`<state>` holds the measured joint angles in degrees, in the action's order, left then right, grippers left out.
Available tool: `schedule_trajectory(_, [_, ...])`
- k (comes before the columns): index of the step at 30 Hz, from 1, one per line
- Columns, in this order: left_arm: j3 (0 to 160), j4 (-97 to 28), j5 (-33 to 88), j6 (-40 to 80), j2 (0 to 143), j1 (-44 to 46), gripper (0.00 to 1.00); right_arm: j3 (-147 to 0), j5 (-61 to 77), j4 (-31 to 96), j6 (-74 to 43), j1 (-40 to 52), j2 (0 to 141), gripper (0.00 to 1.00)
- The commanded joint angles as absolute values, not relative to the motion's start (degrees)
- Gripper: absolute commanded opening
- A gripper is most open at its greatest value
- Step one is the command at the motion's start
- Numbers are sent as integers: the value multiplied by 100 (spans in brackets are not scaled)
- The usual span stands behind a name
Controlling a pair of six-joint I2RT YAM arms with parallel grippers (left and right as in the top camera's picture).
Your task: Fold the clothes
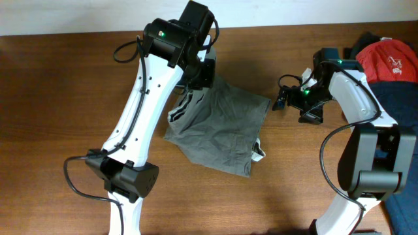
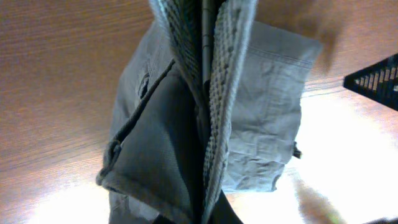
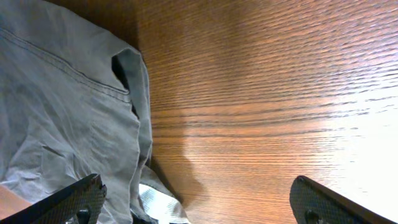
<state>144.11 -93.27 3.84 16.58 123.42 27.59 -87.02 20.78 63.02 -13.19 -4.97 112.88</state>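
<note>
Next, the left gripper shifts slightly to the right in the overhead view and releases the fold, since it hangs from my fingers above the shorts.
The grey shorts lie partly folded in the middle of the wooden table, with white pocket lining showing at the left and lower right edges. My left gripper is at the cloth's far left corner and is shut on a fold of the shorts, which hangs from the jaws in the left wrist view. My right gripper is open and empty just right of the shorts' right corner. In the right wrist view, its fingertips straddle bare table, with the shorts' edge at the left.
A pile of other clothes, red and dark blue, lies at the far right edge. The wooden table extends to the left and front.
</note>
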Motion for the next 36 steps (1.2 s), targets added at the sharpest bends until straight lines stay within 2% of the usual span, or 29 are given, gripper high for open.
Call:
schedule_trajectory(1, [14424,-9207,1041,1734,12204,2775,4,-8715,1984,6324,-1184,-489,11288,99])
schedule_trajectory(7, [14424,-9072,1551,1734,12204,2794,4,-8685,1514,6066,-1452,-495,11288,99])
schedule_trajectory(10, [14424,-8997,1527,1732,12204,2873,14,-8685,1428,6023,-1509,-502,11288,99])
schedule_trajectory(12, [14424,-8947,1525,1732,12204,2930,14,-8685,1431,6023,-1509,-502,11288,99])
schedule_trajectory(17, [14424,-8866,1476,1732,12204,3050,1,-8685,1402,6025,-1507,-521,11288,99])
schedule_trajectory(24, [14424,-8873,1365,1721,12204,3087,2,-8687,1549,6189,-1479,-891,11288,99])
schedule_trajectory(25, [14424,-8875,1155,1710,12204,3085,6,-8694,1752,6259,-1317,-967,11286,99])
schedule_trajectory(29, [14424,-8908,126,1710,12204,3035,36,-8746,2383,6646,-919,-1184,11238,99])
schedule_trajectory(32, [14424,-8914,-489,1710,12204,2808,64,-8746,2703,6945,-742,-1197,10884,99])
schedule_trajectory(36, [14424,-8923,-585,1710,12204,2355,84,-8744,2808,7325,-731,-1039,10241,99])
